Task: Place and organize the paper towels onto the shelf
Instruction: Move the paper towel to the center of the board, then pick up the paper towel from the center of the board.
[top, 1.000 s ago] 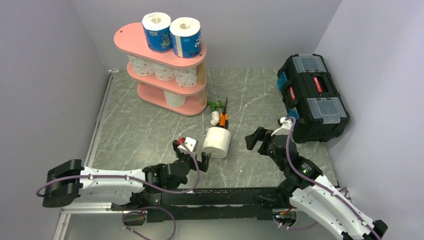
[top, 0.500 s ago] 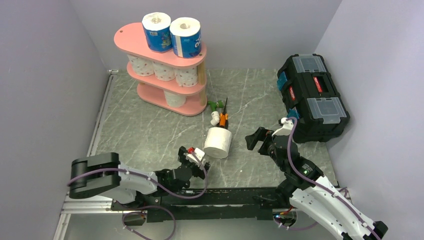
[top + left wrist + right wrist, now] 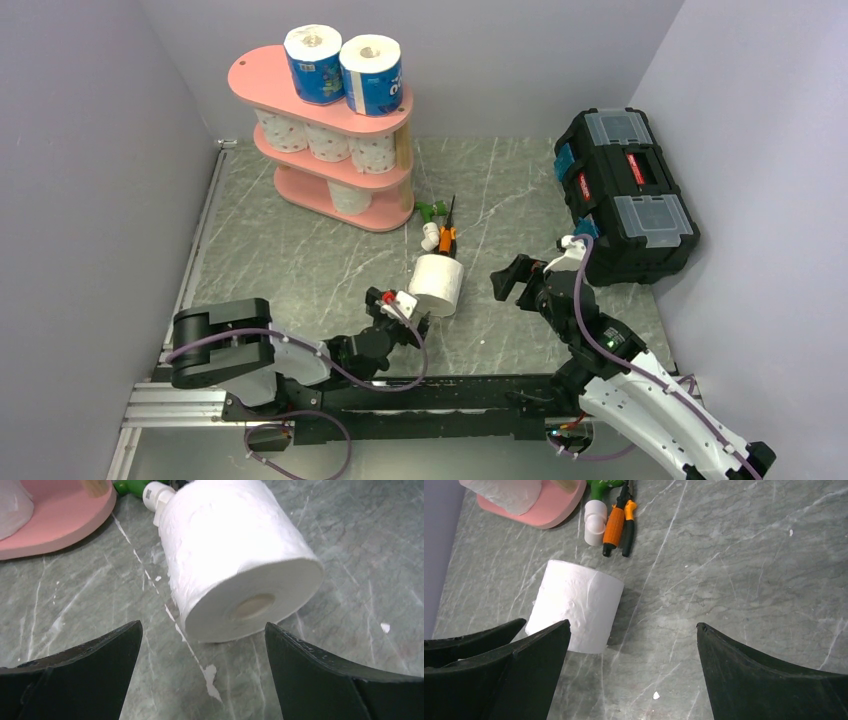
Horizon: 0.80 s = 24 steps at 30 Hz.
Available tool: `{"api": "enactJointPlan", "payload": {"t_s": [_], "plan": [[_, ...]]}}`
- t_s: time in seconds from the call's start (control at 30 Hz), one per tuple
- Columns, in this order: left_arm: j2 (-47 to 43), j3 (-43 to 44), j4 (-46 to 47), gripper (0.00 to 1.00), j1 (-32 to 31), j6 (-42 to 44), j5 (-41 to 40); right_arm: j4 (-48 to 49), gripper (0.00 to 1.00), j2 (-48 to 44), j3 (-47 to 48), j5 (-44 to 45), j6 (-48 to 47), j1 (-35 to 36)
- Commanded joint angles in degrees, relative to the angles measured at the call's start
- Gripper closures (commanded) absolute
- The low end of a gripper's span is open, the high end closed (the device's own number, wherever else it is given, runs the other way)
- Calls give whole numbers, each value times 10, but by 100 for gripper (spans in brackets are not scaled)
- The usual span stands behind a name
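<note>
The roll's open hollow core (image 3: pixel 253 606) lies just outward of my left gripper. So the gripper moves outward next, one finger into the core, and closes on the side of the roll.
A plain white paper towel roll (image 3: pixel 436 284) lies on its side on the table, its hollow core facing my left gripper (image 3: pixel 410 318). In the left wrist view the roll (image 3: pixel 235 555) sits just ahead of the left gripper (image 3: pixel 202 625), whose open jaws touch nothing. My right gripper (image 3: pixel 508 280) stands open to the right of the roll (image 3: pixel 576 605), apart from it. The pink shelf (image 3: pixel 262 72) at the back left carries two blue-wrapped rolls (image 3: pixel 316 65) on top, three pink-dotted rolls (image 3: pixel 328 140) on the middle tier and one roll (image 3: pixel 350 197) at the bottom.
A white-and-green tool and orange-handled pliers (image 3: pixel 440 228) lie between the loose roll and the shelf. A black toolbox (image 3: pixel 625 195) stands at the right against the wall. Grey walls close in the left, back and right sides.
My left arm has swung to the right, bringing its open gripper up close behind the loose roll. The right arm and the roll have not moved.
</note>
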Motion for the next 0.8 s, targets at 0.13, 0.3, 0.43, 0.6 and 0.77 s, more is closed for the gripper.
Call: {"api": "enactJointPlan", "payload": {"t_s": [0.13, 0.3, 0.43, 0.6, 0.77], "plan": [[35, 36, 36, 3, 31, 0, 8, 9, 0, 8, 9, 4, -9, 1], [59, 51, 37, 6, 41, 12, 26, 6, 0, 13, 11, 8, -13, 1], [70, 54, 52, 7, 47, 14, 28, 8, 0, 14, 12, 10, -13, 1], [84, 62, 68, 10, 52, 19, 36, 10, 0, 20, 12, 8, -13, 1], [96, 68, 85, 16, 52, 25, 45, 8, 0, 24, 14, 8, -13, 1]]}}
